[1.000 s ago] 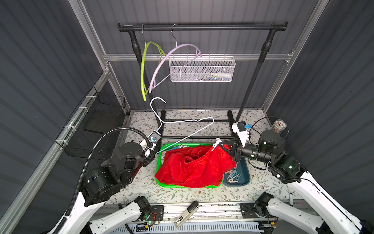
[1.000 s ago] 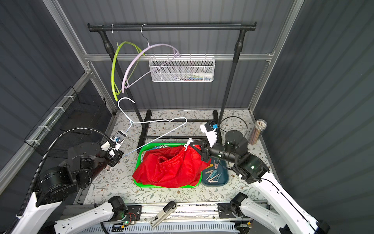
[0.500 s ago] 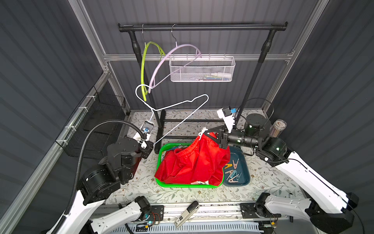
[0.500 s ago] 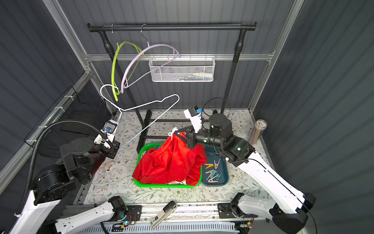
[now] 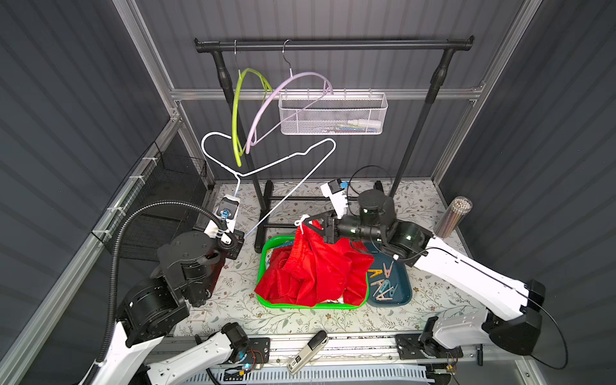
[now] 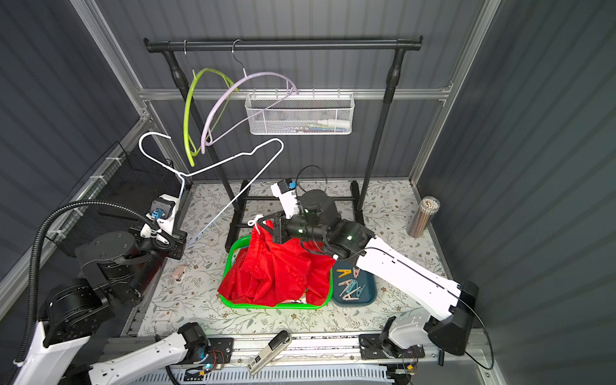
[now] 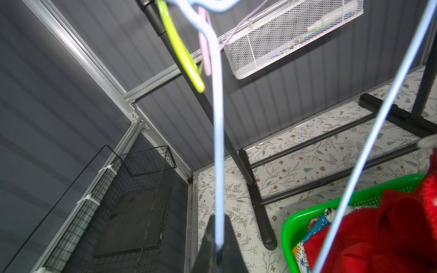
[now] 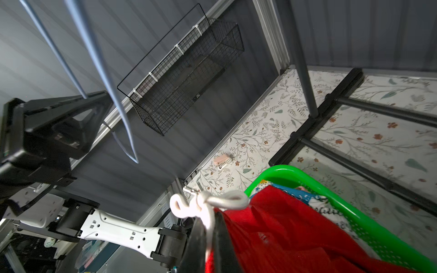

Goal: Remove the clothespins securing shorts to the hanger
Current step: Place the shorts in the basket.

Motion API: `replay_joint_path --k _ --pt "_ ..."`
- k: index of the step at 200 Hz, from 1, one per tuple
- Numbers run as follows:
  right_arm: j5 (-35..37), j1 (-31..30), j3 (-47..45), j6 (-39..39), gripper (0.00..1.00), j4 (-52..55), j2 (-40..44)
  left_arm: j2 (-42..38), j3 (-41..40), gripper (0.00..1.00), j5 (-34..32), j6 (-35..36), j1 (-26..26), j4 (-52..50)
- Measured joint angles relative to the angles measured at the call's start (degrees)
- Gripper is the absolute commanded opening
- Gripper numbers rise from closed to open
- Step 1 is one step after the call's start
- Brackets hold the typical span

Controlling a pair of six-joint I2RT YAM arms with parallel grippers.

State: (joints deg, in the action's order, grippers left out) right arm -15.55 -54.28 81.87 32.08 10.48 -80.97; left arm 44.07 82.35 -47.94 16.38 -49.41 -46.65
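Observation:
My right gripper lowers the waistband toward the basket's corner by the hanger (image 5: pixel 273 242) next and releases it, as the green basket holds most of the red shorts (image 5: pixel 316 266).
My left gripper (image 5: pixel 238 237) (image 7: pixel 218 238) is shut on the lower corner of a bare white wire hanger (image 5: pixel 283 160), held tilted in the air left of the rack. My right gripper (image 5: pixel 311 225) (image 8: pixel 210 236) is shut on the red shorts (image 5: pixel 316 266) at the waistband and white drawstring (image 8: pixel 208 201). It lifts that end while the rest drapes in the green basket (image 5: pixel 262 263). Printed shorts (image 7: pixel 316 227) peek out under the red. Several clothespins (image 5: pixel 383 286) lie in the teal tray (image 5: pixel 405 293). One beige clothespin (image 6: pixel 180 272) lies on the table.
The black garment rack (image 5: pixel 333 45) carries a green hanger (image 5: pixel 235 126) and a lilac hanger (image 5: pixel 266 106). A white mesh basket (image 5: pixel 333 115) hangs behind it. A black wire basket (image 5: pixel 160 206) is on the left wall. A cylinder of sticks (image 5: pixel 455 216) stands far right.
My left gripper has raised the white hanger up and to the left. My right gripper has risen and moved left, pulling the red shorts' waist up out of the basket.

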Motion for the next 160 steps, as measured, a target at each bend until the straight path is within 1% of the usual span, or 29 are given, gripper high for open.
replay_joint_path --k 26,51,80,131,160 --pt "-0.07 -1.44 1.33 2.62 0.0 -2.71 -5.2 -0.63 0.22 0.0 -1.25 -0.42 0.0 0.02" --pt "-0.35 -2.51 4.57 4.0 0.0 -3.61 -10.14 -1.33 0.22 0.0 -1.73 -0.59 0.0 0.0" --pt "-1.2 -3.72 7.67 5.11 0.0 -3.69 -13.9 -1.49 0.31 0.0 -2.51 -0.59 0.0 -0.09" --pt "-3.54 -6.6 8.81 5.16 0.0 -2.32 -17.57 -1.97 0.44 0.0 -3.15 -0.81 0.0 -0.68" --pt "-4.09 -6.78 8.57 2.86 0.0 1.05 -17.99 -1.68 0.66 0.0 -3.34 -1.16 0.0 -1.18"
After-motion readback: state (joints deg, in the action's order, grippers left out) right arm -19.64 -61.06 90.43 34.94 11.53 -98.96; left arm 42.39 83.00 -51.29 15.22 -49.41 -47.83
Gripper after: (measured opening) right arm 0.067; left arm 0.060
